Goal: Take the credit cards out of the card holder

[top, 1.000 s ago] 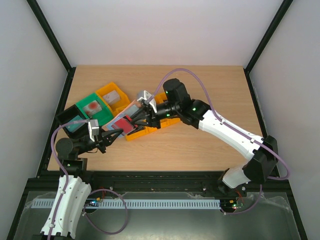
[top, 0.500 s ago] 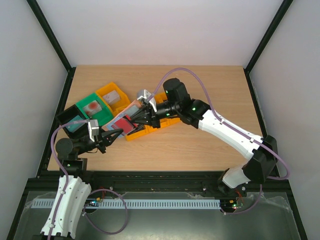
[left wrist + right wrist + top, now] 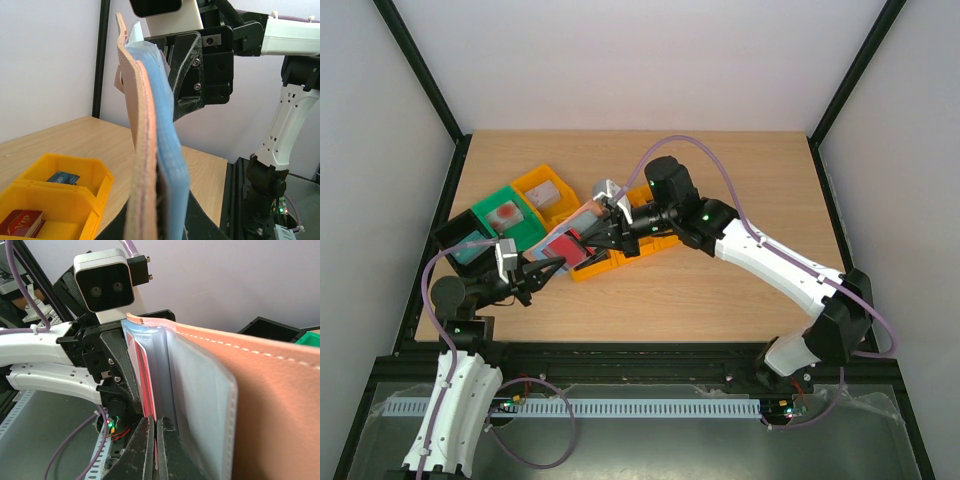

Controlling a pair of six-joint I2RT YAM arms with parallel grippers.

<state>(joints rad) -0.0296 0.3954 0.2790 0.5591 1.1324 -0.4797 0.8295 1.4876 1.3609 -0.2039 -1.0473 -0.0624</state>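
Note:
The tabletop below the robot's left gripper, to its right in the top view, is bare and clear of the orange bins, so the gripper will next move down there and let go of the card holder.
The card holder [image 3: 578,221] hangs above the table between both arms, tan outside [image 3: 136,150] and light blue inside [image 3: 169,155]. My left gripper [image 3: 548,266] is shut on its lower edge; in the left wrist view the holder stands edge-on out of my left gripper [image 3: 160,222]. My right gripper [image 3: 584,242] meets it from the right and is shut on the edge of a red credit card [image 3: 146,385] that sits in the holder's clear sleeves [image 3: 200,405]. The red card [image 3: 564,247] shows from above too.
Orange bins [image 3: 612,262] lie under the right gripper. A yellow bin [image 3: 544,190], a green bin [image 3: 506,216] and a black bin [image 3: 461,243] stand to the left. A yellow bin [image 3: 92,192] holding cards shows in the left wrist view.
My right gripper's fingers have closed onto the red card, and the right arm has edged slightly left. The left arm and the holder have stayed put.

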